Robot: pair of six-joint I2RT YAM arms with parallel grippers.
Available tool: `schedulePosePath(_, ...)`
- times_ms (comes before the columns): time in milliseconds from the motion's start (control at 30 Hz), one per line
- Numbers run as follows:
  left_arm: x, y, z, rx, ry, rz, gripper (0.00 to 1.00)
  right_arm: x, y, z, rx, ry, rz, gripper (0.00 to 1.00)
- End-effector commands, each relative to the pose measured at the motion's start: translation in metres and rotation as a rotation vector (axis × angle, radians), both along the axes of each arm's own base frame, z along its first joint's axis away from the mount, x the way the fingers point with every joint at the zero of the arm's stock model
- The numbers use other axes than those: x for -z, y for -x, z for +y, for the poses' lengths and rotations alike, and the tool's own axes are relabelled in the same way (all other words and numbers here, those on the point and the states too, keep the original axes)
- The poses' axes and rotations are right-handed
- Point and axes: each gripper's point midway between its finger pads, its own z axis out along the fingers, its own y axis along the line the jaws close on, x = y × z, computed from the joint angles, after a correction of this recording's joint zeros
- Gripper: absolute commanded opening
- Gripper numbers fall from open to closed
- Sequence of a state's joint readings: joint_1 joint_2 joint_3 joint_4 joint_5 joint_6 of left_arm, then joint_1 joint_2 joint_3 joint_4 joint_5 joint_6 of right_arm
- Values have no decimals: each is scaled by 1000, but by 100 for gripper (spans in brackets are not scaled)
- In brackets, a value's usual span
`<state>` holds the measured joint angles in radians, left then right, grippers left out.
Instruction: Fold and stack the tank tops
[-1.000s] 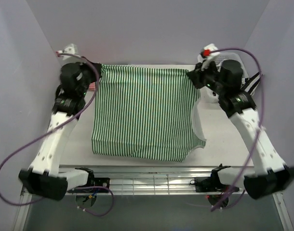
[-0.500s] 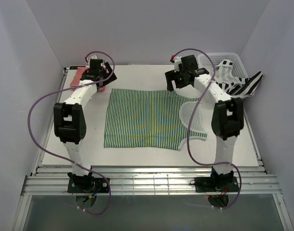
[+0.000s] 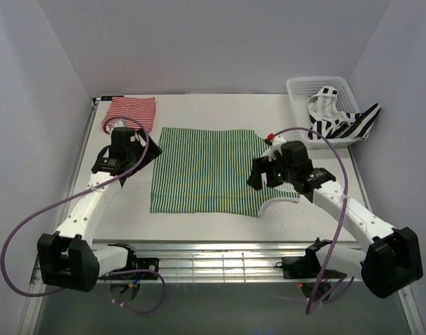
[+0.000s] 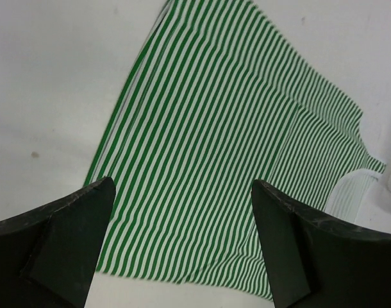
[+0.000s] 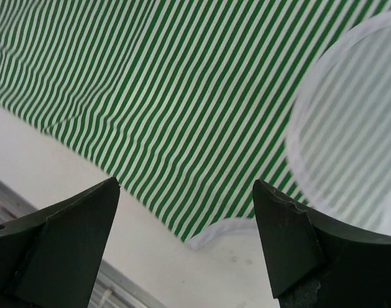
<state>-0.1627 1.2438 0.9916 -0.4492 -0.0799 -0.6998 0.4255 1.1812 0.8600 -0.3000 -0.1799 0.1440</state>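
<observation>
The green-and-white top's near corner (image 3: 154, 209) (image 4: 106, 266) opposite the armhole trim is flat and uncovered, so my left gripper will move back and down onto that corner next.
The green-and-white tank top (image 3: 206, 171) lies spread flat in the middle of the table. My left gripper (image 3: 149, 149) hovers open over its left edge; in the left wrist view the stripes (image 4: 227, 141) fill the gap between the left gripper's (image 4: 183, 185) fingers. My right gripper (image 3: 257, 176) stands open above the top's near right corner, and the right wrist view shows the green cloth (image 5: 183, 96) and its white armhole trim (image 5: 297, 115) below the right gripper (image 5: 186, 185). The red-and-white top (image 3: 129, 112) lies folded at the back left. The black-and-white top (image 3: 342, 120) hangs out of the basket.
A white lattice basket (image 3: 297, 87) stands at the back right corner. A metal rail (image 3: 220, 264) runs along the near table edge between the arm bases. Pale grey walls close in the left, right and back sides.
Both grippers opened and let go of the green top, which went from held up to lying flat. Both arms have since drawn back from the far edge toward the top's near half.
</observation>
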Motion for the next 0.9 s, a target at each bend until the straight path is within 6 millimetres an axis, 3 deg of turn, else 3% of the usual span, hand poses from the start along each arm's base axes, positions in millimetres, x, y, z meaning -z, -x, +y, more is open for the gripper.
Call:
schedulePosePath(0, 13, 59, 14, -106, 28, 130, 98, 11, 55, 25, -79, -93, 70, 90)
schedulePosePath(100, 54, 108, 26, -152, -2, 289, 98, 30, 86, 23, -58, -96, 129, 90)
schedulePosePath(233, 94, 147, 20, -178, 68, 406, 98, 67, 123, 15, -19, -54, 265, 90)
schedulePosePath(400, 111, 142, 19, -204, 90, 395, 96, 95, 125, -3, 118, 30, 317, 91)
schedulePosePath(600, 145, 145, 4, -161, 137, 494, 75, 111, 111, -8, 199, 90, 329, 100)
schedulePosePath(767, 153, 144, 3, -153, 136, 501, 62, 128, 112, -17, 242, 156, 366, 79)
schedulePosePath(867, 159, 148, 2, -150, 139, 510, 57, 135, 113, -19, 257, 171, 384, 74)
